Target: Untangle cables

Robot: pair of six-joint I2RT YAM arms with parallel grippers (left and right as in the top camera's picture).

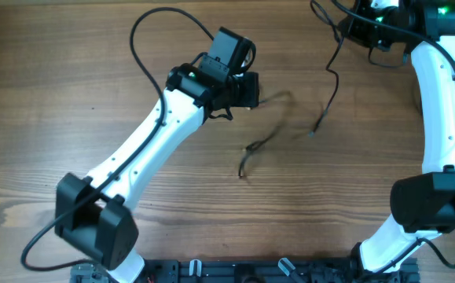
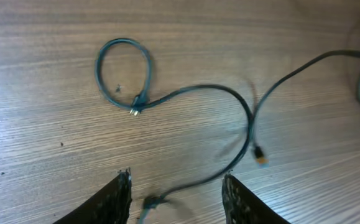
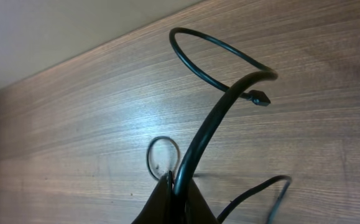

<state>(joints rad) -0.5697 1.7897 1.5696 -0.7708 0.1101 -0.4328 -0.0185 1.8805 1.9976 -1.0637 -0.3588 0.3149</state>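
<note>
The right gripper moves to the right in the overhead view next and lets go of the second cable on the tabletop, as its plug hangs near the first cable.
A thin black cable (image 1: pixel 262 142) lies on the wooden table, blurred toward my left gripper (image 1: pixel 249 90). In the left wrist view this cable (image 2: pixel 195 90) forms a small loop with a plug, then curves back between my open left fingers (image 2: pixel 176 177). My right gripper (image 1: pixel 361 27) at the far right edge is shut on a second cable (image 1: pixel 333 79), which hangs down to a plug end over the table. In the right wrist view the shut jaws (image 3: pixel 178 185) pinch this cable (image 3: pixel 220 115), which arcs up into a loop ending in a plug. The second cable's orange-tipped plug (image 2: pixel 260 155) shows near the first cable.
The left arm's thicker black wire (image 1: pixel 144 31) loops over the table at the back left. The right arm (image 1: pixel 447 94) runs down the right side. The table's back edge and a pale wall (image 3: pixel 55 31) show in the right wrist view.
</note>
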